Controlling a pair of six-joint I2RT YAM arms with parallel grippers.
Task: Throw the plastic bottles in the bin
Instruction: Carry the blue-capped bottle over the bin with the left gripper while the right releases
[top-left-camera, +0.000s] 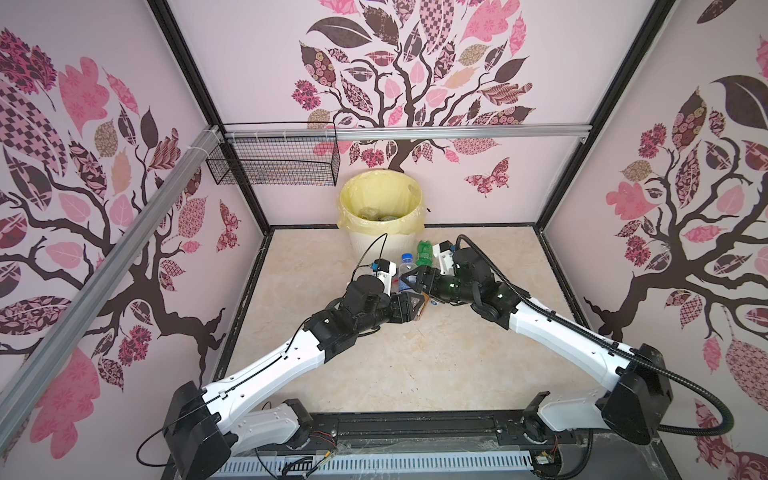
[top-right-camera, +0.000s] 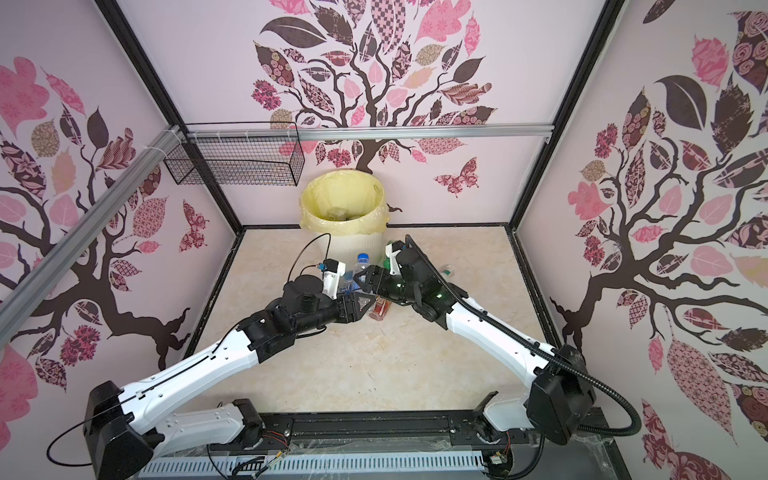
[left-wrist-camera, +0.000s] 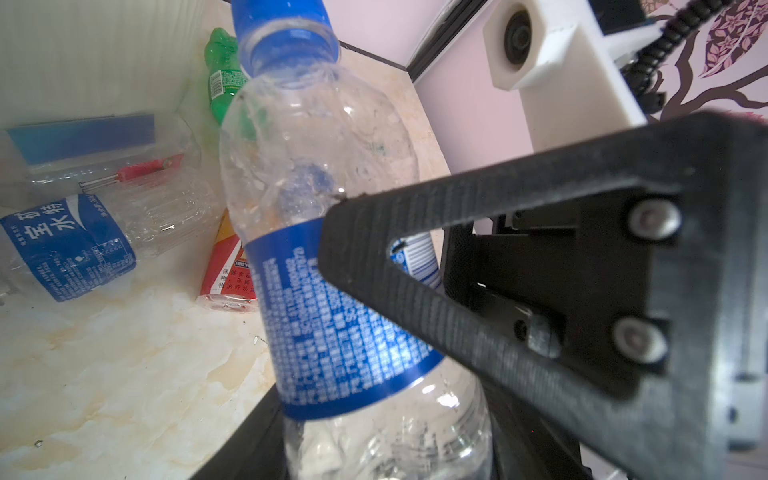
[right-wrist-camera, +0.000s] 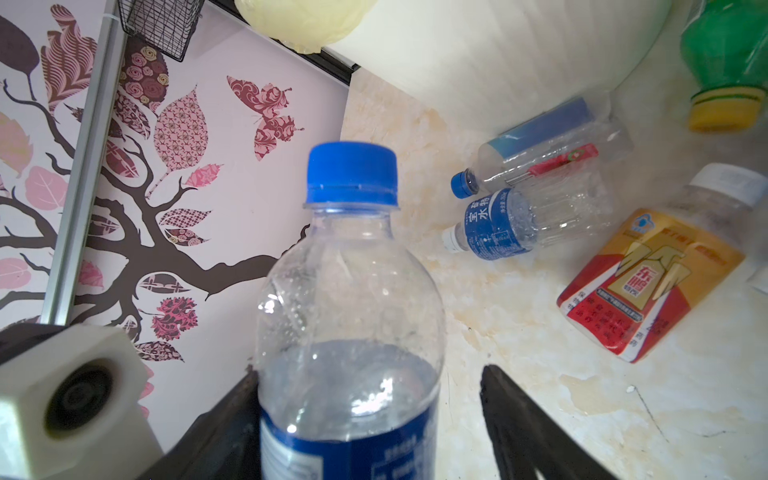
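The bin's opening (top-left-camera: 382, 201) lies outward, so I should next raise the blue-capped bottle in my left gripper past the bin's near rim and outward over the bag, and let go of it there.
A clear bottle (top-left-camera: 407, 272) (top-right-camera: 360, 266) (right-wrist-camera: 349, 291) with a blue cap and label stands upright in mid-air between both grippers, in front of the bin (top-left-camera: 380, 245) (top-right-camera: 353, 245). My left gripper (top-left-camera: 409, 298) (left-wrist-camera: 386, 457) is shut on its lower body (left-wrist-camera: 332, 166). My right gripper (top-left-camera: 412, 280) (right-wrist-camera: 370, 374) is open around its upper part: one finger touches it, the other finger (right-wrist-camera: 511, 399) stands apart. On the floor by the bin lie a green bottle (top-left-camera: 426, 253) (right-wrist-camera: 727, 54), an amber-red labelled one (right-wrist-camera: 648, 282) (left-wrist-camera: 226, 266) and two clear ones (right-wrist-camera: 540, 149) (right-wrist-camera: 519, 224).
The cream-white bin has a pale yellow bag (top-left-camera: 382, 195) with some bottles down inside. A black wire mesh basket (top-left-camera: 274, 162) hangs on the back rail to its left. Another small bottle (top-right-camera: 446, 271) lies behind the right arm. Walls close the floor on three sides.
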